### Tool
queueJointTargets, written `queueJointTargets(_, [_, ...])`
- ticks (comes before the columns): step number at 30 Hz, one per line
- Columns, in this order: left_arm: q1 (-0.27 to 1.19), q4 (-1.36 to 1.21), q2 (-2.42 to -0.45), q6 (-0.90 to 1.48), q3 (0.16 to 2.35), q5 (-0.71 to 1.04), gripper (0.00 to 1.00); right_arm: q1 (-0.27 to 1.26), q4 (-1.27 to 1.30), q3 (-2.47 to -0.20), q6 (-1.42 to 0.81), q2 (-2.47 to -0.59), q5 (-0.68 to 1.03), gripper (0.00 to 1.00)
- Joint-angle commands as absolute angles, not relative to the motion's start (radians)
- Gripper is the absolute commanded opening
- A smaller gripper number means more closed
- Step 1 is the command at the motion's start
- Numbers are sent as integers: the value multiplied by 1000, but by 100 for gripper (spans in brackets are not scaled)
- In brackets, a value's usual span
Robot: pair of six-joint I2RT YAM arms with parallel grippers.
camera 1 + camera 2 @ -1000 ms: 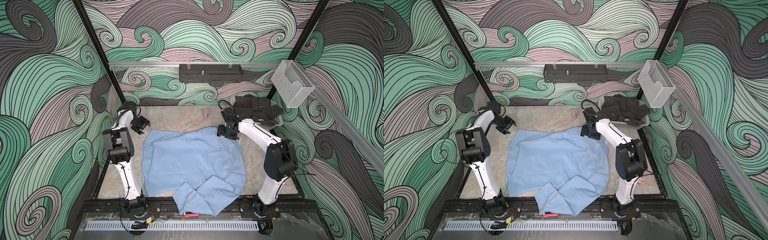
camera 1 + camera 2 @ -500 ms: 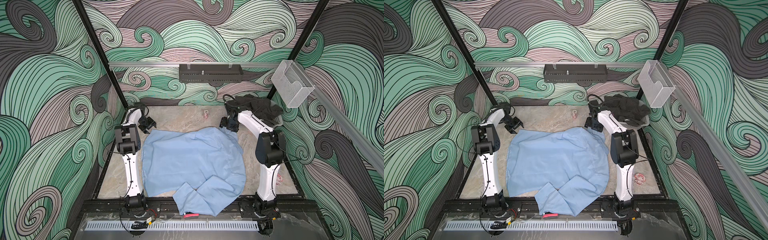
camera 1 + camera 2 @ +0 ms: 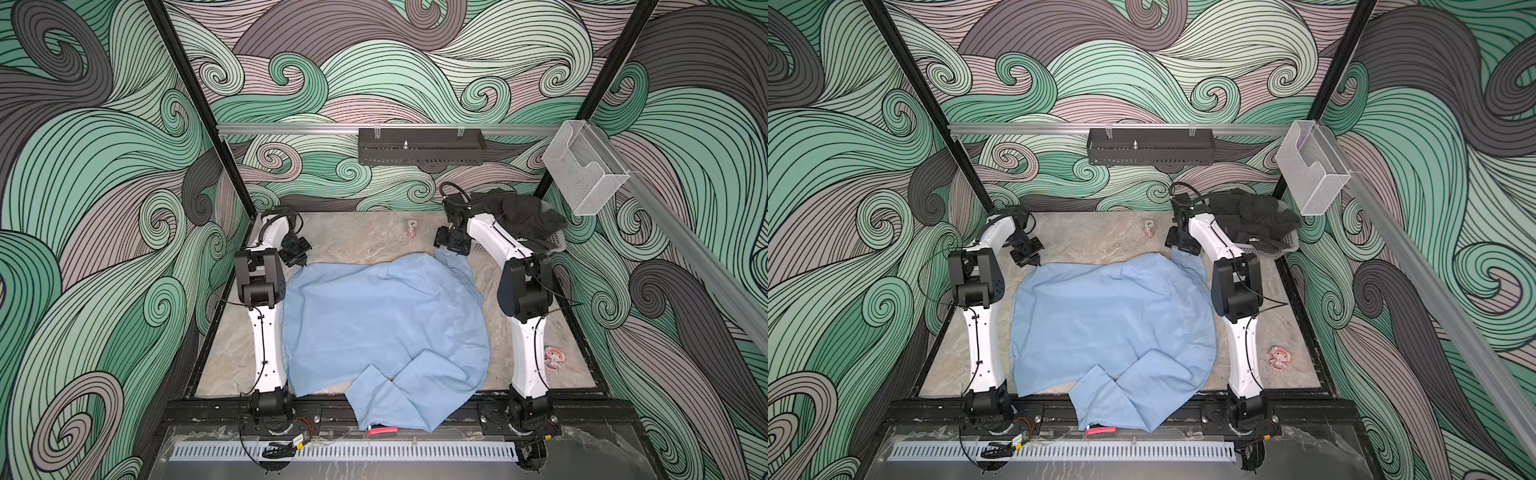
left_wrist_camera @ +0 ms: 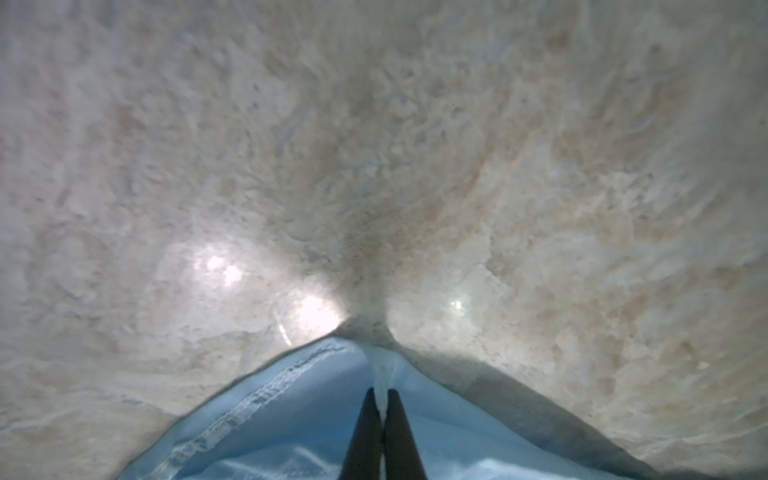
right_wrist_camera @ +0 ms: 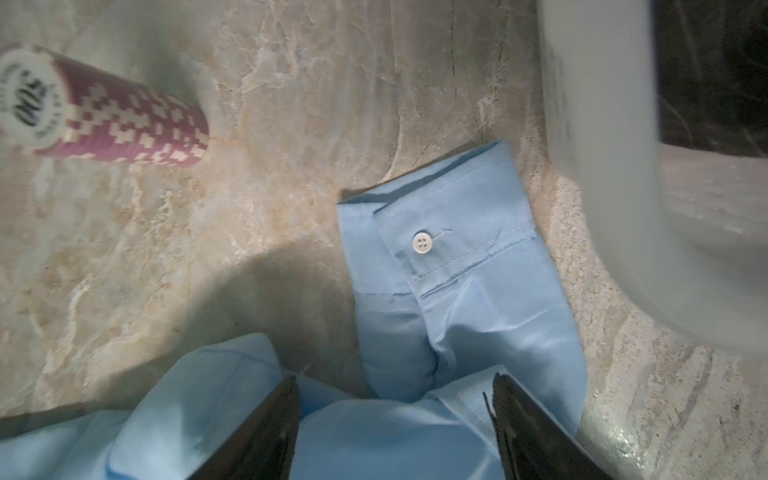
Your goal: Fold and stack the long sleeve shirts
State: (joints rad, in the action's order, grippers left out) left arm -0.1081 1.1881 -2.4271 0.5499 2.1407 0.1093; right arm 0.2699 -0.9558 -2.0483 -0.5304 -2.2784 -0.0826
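Note:
The open fingers of my right gripper are still too high above the blue sleeve [image 5: 457, 249], so they will go almost straight down next to close on it.
The light-blue long sleeve shirt [image 3: 382, 316] [image 3: 1113, 320] lies spread over the middle of the marble table, with one sleeve folded across its near part and hanging over the front edge. My left gripper [image 3: 300, 261] [image 3: 1034, 261] is at the shirt's far left corner. The left wrist view shows this gripper [image 4: 381, 392] shut on a pinch of the blue cloth [image 4: 299, 407]. My right gripper [image 3: 451, 249] [image 3: 1183, 249] hangs over the far right part. In the right wrist view it [image 5: 395, 382] stands open above the cloth, just short of a buttoned cuff [image 5: 457, 249].
A grey basket [image 3: 557, 245] of dark clothes stands at the back right, close to the right arm. A stack of maroon poker chips [image 3: 411, 229] [image 5: 116, 120] sits at the back middle. A sticker [image 3: 555, 357] lies near the right arm's base, and a red strip [image 3: 381, 431] lies under the hanging sleeve.
My left gripper came down onto the shirt's far left corner and shut on it. My right gripper shifted slightly toward the back and stayed open. Both elbows swung inward.

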Motion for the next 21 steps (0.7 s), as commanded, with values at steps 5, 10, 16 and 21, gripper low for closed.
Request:
queueJointTargets(5, [-123, 1253, -2359, 525, 2114, 91, 0, 284, -1070, -2220, -527, -2429, -150, 74])
queueJointTargets(10, [-122, 1256, -2346, 522, 2115, 109, 0, 303, -1124, -2338, -531, -2528, -167, 76])
queueJointTargets(16, [-124, 1264, -2323, 516, 2119, 113, 0, 313, -1169, -2379, -550, -2601, -193, 74])
queueJointTargets(21, [-127, 1273, -2295, 507, 2116, 120, 0, 295, -1171, -2377, -556, -2602, -207, 50])
